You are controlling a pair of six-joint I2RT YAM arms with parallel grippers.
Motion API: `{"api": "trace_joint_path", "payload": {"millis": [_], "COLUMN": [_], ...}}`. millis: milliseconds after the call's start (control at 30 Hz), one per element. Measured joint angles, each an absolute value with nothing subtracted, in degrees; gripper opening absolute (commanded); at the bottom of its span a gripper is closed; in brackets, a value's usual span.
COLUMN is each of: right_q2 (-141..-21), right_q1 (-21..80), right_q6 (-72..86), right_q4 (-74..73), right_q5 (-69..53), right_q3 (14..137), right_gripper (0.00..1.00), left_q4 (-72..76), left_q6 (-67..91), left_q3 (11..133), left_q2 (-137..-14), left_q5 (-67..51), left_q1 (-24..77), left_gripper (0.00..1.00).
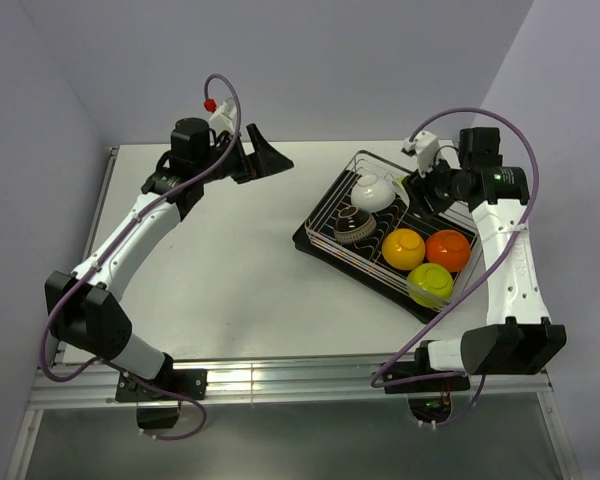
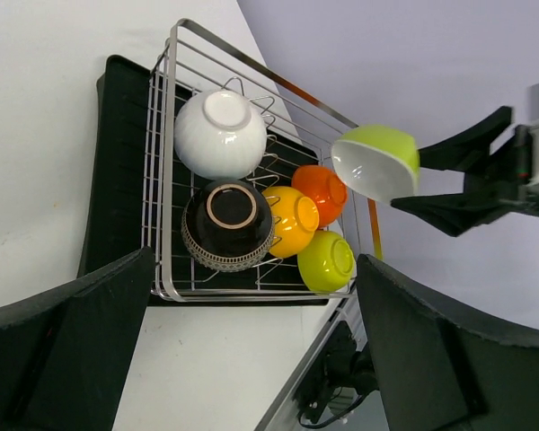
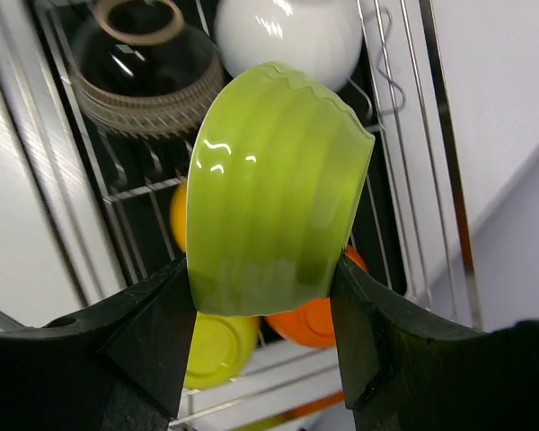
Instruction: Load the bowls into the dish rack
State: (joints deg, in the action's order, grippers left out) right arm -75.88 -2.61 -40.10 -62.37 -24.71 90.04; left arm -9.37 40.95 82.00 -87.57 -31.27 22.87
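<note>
The gap between the white and orange bowls in the dish rack is empty, so my right gripper needs to move down into it next with its lime green bowl.
My right gripper (image 3: 265,301) is shut on a lime green bowl (image 3: 274,193) with a white inside, held on edge above the dish rack (image 3: 404,180). The held bowl also shows in the left wrist view (image 2: 377,162). In the silver wire rack (image 1: 338,190) on its black tray sit a white bowl (image 1: 372,192), a dark ribbed bowl (image 1: 356,226), a yellow-orange bowl (image 1: 403,248), an orange bowl (image 1: 448,250) and a second lime green bowl (image 1: 430,284), all turned bottom up. My left gripper (image 1: 265,155) is open and empty above the table, left of the rack.
The white table (image 1: 220,260) spreads left of the rack. Blue-grey walls close the back and both sides. The metal frame rail (image 1: 300,378) runs along the near edge. The rack's near right corner lies close to the table's right edge.
</note>
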Motion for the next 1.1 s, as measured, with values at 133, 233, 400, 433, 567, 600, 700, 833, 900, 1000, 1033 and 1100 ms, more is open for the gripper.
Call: {"api": "trace_joint_path", "payload": {"millis": [133, 233, 400, 433, 567, 600, 700, 833, 900, 1000, 1033, 1100], "right_q2": [-76.25, -76.29, -76.23, -76.25, -77.28, -77.80, -80.31, -82.91, -83.77, -84.58, -84.60, -84.62], "right_q1": [-2.79, -2.79, -2.79, -2.79, -2.83, -2.92, -3.29, -3.64, -3.64, -3.70, -3.75, -3.79], "right_q6": [-46.13, -50.26, -56.93, -58.24, -61.71, -62.15, -63.44, -64.45, -64.66, -65.34, -65.56, -65.76], "right_q4": [-62.19, -60.90, -56.60, -55.72, -53.78, -53.17, -50.81, -48.16, -46.89, -44.31, -43.62, -42.74], "right_q5": [-18.57, -15.16, -11.00, -10.24, -7.64, -7.22, -5.91, -4.64, -3.88, -3.36, -3.27, -3.09], "right_q3": [86.56, 83.77, 77.82, 76.73, 75.44, 75.48, 75.55, 75.53, 75.46, 74.83, 74.46, 73.97], "right_gripper": [0.00, 0.00, 0.00, 0.00, 0.00, 0.00, 0.00, 0.00, 0.00, 0.00, 0.00, 0.00], "left_q4": [-9.52, -9.61, -9.82, -9.80, -9.82, -9.80, -9.85, -10.35, -10.63, -10.63, -10.66, -10.70], "left_q6": [40.93, 40.91, 40.93, 40.93, 40.95, 40.93, 40.93, 40.95, 40.93, 40.95, 40.95, 40.95], "left_q3": [82.00, 82.00, 82.00, 82.00, 82.00, 82.00, 82.00, 82.15, 82.37, 82.67, 82.74, 82.85], "left_q2": [-87.26, -87.15, -87.13, -87.13, -87.13, -87.13, -87.13, -87.13, -87.13, -87.13, -87.13, -87.13], "left_q5": [-31.14, -31.16, -31.14, -31.11, -31.11, -31.11, -31.11, -31.11, -31.11, -31.09, -31.09, -31.09], "left_q1": [22.31, 21.80, 21.10, 21.04, 20.93, 20.91, 20.82, 20.75, 20.69, 20.62, 20.56, 20.49], "left_gripper": [0.99, 1.00, 1.00, 1.00, 1.00, 0.99, 0.99, 1.00, 0.99, 0.99, 1.00, 1.00]}}
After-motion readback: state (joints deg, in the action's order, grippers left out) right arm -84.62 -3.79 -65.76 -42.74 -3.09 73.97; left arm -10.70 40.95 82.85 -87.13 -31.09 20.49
